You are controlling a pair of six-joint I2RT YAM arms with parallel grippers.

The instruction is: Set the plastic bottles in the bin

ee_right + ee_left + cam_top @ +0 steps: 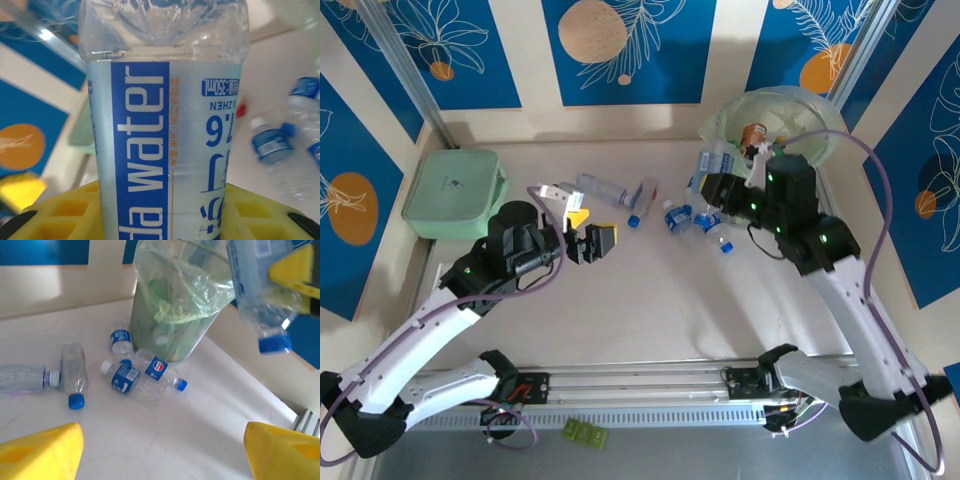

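Observation:
My right gripper carries the blue-labelled bottle away from my base over the bin's opening [782,128] next, then lowers it inside and releases it.
My right gripper [160,217] is shut on a clear plastic bottle with a blue label [165,125], which stands between its yellow fingers [50,215]. The left wrist view shows this bottle [257,287] hanging cap down, close beside the bin [172,305]. From above, the right gripper [713,187] and its bottle [706,163] are just left of the bin [820,135], a round bucket lined with a pale green bag. My left gripper [592,242] is open over bare table, its yellow fingers [42,450] wide apart with nothing between them. Several bottles [677,217] [135,380] lie on the table near the bin.
A mint-green lidded box [455,193] sits at the far left. More bottles lie at mid-table [602,188] [74,371]. A small orange-and-white bottle [753,133] rests inside the bin. Walls close the table at the back and the sides.

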